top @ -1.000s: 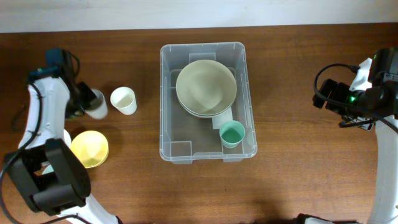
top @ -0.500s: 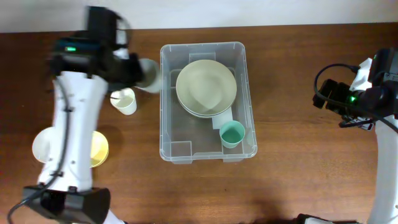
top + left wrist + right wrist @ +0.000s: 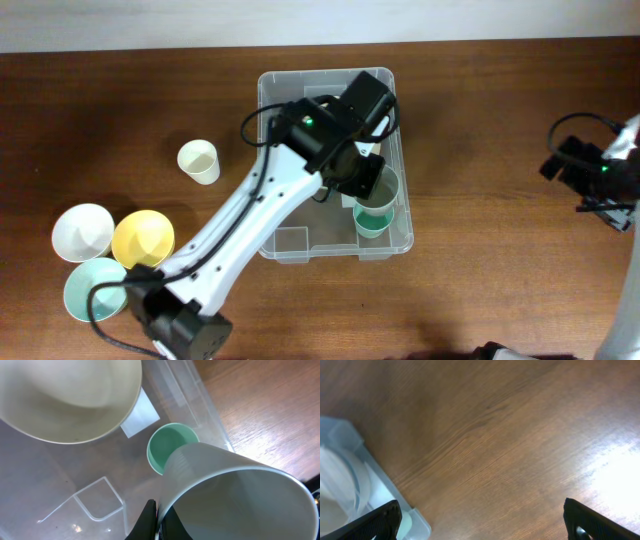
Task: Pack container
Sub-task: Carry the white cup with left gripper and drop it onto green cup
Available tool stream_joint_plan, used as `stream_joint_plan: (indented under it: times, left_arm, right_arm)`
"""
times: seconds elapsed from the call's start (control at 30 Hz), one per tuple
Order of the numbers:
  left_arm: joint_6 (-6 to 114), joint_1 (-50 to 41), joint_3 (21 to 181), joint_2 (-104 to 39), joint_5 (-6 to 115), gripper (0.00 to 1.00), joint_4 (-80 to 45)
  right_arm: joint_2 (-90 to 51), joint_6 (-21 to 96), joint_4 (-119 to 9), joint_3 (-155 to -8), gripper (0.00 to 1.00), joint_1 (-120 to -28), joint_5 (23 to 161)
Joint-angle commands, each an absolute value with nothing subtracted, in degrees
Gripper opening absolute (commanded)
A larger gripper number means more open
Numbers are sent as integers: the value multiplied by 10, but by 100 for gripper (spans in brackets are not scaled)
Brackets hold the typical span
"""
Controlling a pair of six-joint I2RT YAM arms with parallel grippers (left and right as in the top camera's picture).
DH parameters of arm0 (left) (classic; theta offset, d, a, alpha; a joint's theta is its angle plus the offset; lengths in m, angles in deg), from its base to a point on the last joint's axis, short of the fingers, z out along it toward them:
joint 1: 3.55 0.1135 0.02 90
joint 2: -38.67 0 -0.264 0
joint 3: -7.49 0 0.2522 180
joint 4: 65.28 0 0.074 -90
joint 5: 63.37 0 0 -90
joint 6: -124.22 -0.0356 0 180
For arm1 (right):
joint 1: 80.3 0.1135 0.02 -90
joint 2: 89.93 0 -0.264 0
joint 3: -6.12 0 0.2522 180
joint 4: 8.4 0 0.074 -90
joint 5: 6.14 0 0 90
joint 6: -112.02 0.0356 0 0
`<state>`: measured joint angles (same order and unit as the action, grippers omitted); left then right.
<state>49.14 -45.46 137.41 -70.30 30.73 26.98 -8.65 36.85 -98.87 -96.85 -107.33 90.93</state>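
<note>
My left gripper lowers the pale grey cup into the green cup [image 3: 372, 224] [image 3: 170, 450] next, then releases the grey cup's rim.
The clear plastic container [image 3: 340, 254] stands mid-table. My left gripper [image 3: 372, 180] reaches over its right half, shut on the rim of a pale grey cup [image 3: 380, 188], held just above a green cup [image 3: 372, 224] standing inside. In the left wrist view the grey cup [image 3: 240, 495] is pinched between the fingers [image 3: 160, 522], with the green cup [image 3: 170, 450], a beige bowl [image 3: 70, 395] and the white label [image 3: 140, 415] on the container floor [image 3: 50, 475] below. My right gripper [image 3: 600, 180] is open and empty over bare table at the far right [image 3: 485, 525].
A cream cup [image 3: 198, 160] stands left of the container. White [image 3: 82, 232], yellow [image 3: 143, 240] and mint [image 3: 93, 288] bowls sit at the front left. The container's corner [image 3: 350, 460] shows in the right wrist view.
My left arm has swung from the table's left side over the container, carrying the grey cup to above the green cup. The right arm shifted slightly right.
</note>
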Motion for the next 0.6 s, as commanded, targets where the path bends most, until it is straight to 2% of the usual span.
stream_joint_plan:
  times: [0.0,0.27,0.37,0.47,0.57]
  left_arm:
    - [480,-459,1382,-728,306,1,277]
    - [480,-458,1381,-783,318,2,295]
    - [480,-458,1381,-786,318,15,295]
    - [480,-458,1381,-786,318,45,296]
    - [480,-453,1387,-784,295,46,307]
  right_arm:
    - [-88,373,-991,-970,99,-1088,938]
    - [-88,373,-991,-970,99,-1088,938]
    - [-88,373,-991,-970,99,-1088,938]
    - [-88,373,-991,-970,99,-1088,938]
    - [-88,373,-991,-970,99,-1088,938]
